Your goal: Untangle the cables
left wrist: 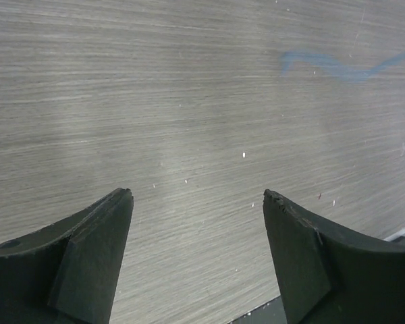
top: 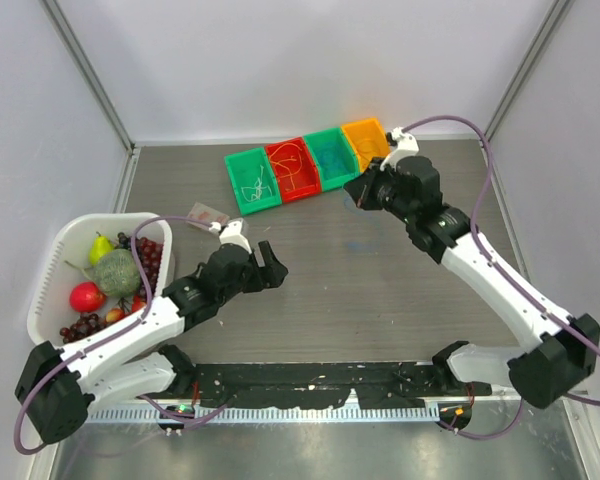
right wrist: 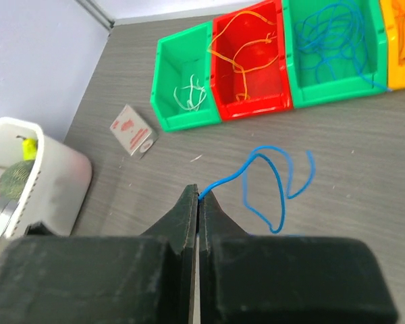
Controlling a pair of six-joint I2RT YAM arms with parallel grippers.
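More blue cable is already inside the second green bin (top: 331, 157) (right wrist: 334, 46), so I should next move my right gripper outward over it, go down there and let go of the blue cable.
My right gripper (right wrist: 200, 192) is shut on one end of a thin blue cable (right wrist: 278, 196), which hangs in loose loops above the table before the bins. A whitish cable (right wrist: 189, 94) lies in the left green bin (right wrist: 182, 121). An orange cable (right wrist: 239, 54) fills the red bin (right wrist: 256, 101), and more blue cable (right wrist: 331, 34) lies in the second green bin (right wrist: 337, 84). My left gripper (left wrist: 198, 196) stands open over bare table with nothing between its fingers. A blurred blue cable (left wrist: 344, 66) shows beyond it. From above, the right gripper (top: 358, 195) is near the bins and the left gripper (top: 270, 262) is mid-table.
An orange bin (top: 365, 140) ends the row at the right. A white basket (top: 55, 270) of fruit stands at the left edge, close to the left arm. A small printed packet (top: 208, 213) lies between the basket and the bins.
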